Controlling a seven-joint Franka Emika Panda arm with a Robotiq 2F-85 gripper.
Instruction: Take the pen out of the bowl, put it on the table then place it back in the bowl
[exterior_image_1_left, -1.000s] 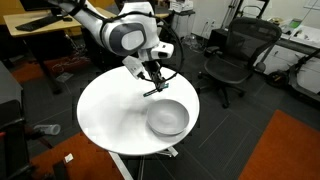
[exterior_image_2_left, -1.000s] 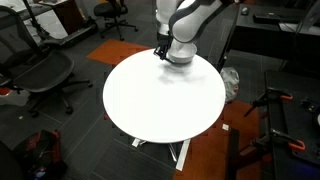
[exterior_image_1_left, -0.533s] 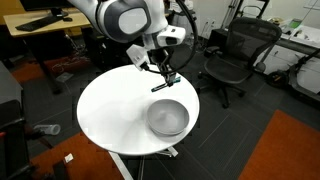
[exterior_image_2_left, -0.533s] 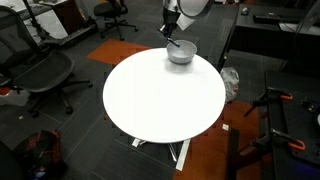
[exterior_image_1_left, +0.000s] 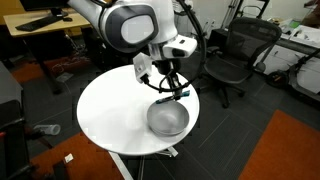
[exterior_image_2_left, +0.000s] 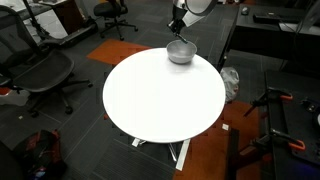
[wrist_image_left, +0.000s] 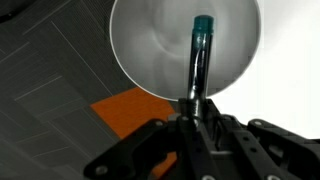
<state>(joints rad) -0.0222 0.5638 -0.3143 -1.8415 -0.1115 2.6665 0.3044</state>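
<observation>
The pen is still hanging above the bowl's rim. My gripper will go down toward the silver-grey bowl next and then release the pen inside (exterior_image_1_left: 168, 118) (wrist_image_left: 180, 42).
The silver-grey bowl (exterior_image_1_left: 167, 119) sits near the edge of the round white table (exterior_image_1_left: 110, 110); it also shows in an exterior view (exterior_image_2_left: 180, 52) and fills the top of the wrist view (wrist_image_left: 160, 45). My gripper (exterior_image_1_left: 172, 92) is shut on the pen (exterior_image_1_left: 170, 94) and holds it in the air just above the bowl. In the wrist view the pen (wrist_image_left: 198, 55) points away from the jaws (wrist_image_left: 192, 108), its teal tip over the inside of the bowl. The bowl holds nothing else.
Black office chairs (exterior_image_1_left: 235, 55) stand beyond the table and another (exterior_image_2_left: 40, 70) beside it. A wooden desk (exterior_image_1_left: 40, 25) is at the back. An orange floor patch (exterior_image_1_left: 280, 150) lies next to the table. The white tabletop (exterior_image_2_left: 160, 95) spreads out beside the bowl.
My gripper has carried the pen from over the tabletop toward the bowl and raised it; it now hangs over the bowl's inside. The bowl has not moved.
</observation>
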